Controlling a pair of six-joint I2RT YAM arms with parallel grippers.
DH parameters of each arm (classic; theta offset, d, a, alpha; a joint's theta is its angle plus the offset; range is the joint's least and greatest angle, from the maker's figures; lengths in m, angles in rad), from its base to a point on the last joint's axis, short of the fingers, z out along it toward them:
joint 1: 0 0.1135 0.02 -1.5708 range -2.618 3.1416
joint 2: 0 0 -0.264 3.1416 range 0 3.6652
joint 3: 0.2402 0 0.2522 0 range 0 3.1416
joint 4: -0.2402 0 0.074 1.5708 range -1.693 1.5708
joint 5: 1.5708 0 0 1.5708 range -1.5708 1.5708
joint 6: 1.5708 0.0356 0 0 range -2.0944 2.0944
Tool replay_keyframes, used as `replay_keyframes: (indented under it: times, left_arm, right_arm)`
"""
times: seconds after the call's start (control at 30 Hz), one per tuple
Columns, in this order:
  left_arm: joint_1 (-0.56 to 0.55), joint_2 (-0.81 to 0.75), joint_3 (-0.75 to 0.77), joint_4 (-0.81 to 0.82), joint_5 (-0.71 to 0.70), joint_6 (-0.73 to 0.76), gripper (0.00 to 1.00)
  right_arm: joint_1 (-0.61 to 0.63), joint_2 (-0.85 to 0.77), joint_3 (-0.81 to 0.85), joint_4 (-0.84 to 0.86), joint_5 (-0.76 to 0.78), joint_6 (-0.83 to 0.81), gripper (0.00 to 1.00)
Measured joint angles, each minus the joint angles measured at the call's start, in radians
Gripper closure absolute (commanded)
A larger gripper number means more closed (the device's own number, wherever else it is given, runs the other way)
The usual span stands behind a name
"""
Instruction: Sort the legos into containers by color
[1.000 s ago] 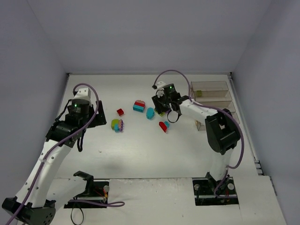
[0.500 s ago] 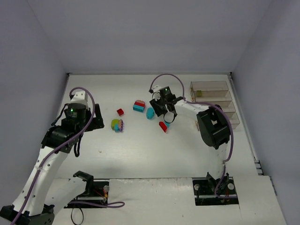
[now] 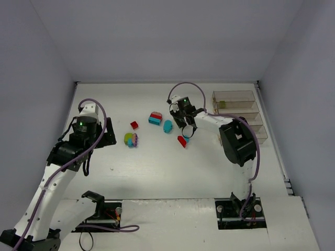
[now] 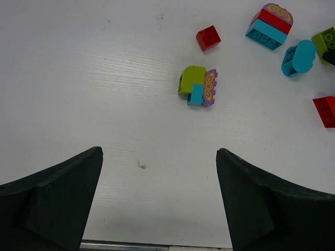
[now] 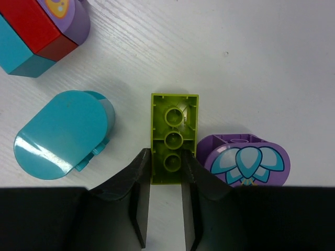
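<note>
The lime brick needs to go up and then to the right in the top view, over the far bin (image 3: pixel 234 100). My right gripper needs to carry it there and release it where a green piece lies.
In the right wrist view my right gripper (image 5: pixel 166 161) is shut on a lime green brick (image 5: pixel 174 130) lying on the table, one finger outside its left long side and the other inside its open hollow. A teal rounded brick (image 5: pixel 63 133) lies to its left and a purple lotus-print brick (image 5: pixel 246 159) to its right. A red-teal-purple clump (image 5: pixel 39 29) is at the upper left. In the top view the right gripper (image 3: pixel 183 123) is low among the bricks, left of the containers (image 3: pixel 234 98). My left gripper (image 4: pixel 159 157) is open and empty, short of a green-teal-purple clump (image 4: pixel 198 86).
A small red brick (image 3: pixel 134 125) and a red brick (image 3: pixel 181 140) lie loose on the white table. The clear bins stand in a row along the right wall, and a small green piece (image 3: pixel 221 104) shows at the far bin.
The right gripper has moved a little left and down among the bricks and now grips the green brick. The left arm has drawn back slightly to the left.
</note>
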Motion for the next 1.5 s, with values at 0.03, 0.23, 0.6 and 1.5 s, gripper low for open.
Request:
replay_keyframes:
  times: [0.03,0.23,0.6,1.5]
  left_arm:
    - [0.000,0.000,0.000,0.000,0.000,0.000,0.17]
    - [0.000,0.000,0.000,0.000,0.000,0.000,0.17]
    - [0.000,-0.003,0.000,0.000,0.000,0.000,0.17]
    - [0.000,0.002,-0.016,-0.001,-0.023,-0.023,0.17]
  right_arm:
    - [0.000,0.000,0.000,0.001,0.005,0.002,1.00]
    - [0.000,0.000,0.000,0.002,0.017,0.011,1.00]
    - [-0.012,-0.121,0.018,0.002,0.053,0.064,1.00]
    - [-0.532,-0.053,0.211,-0.088,0.369,0.858,1.00]
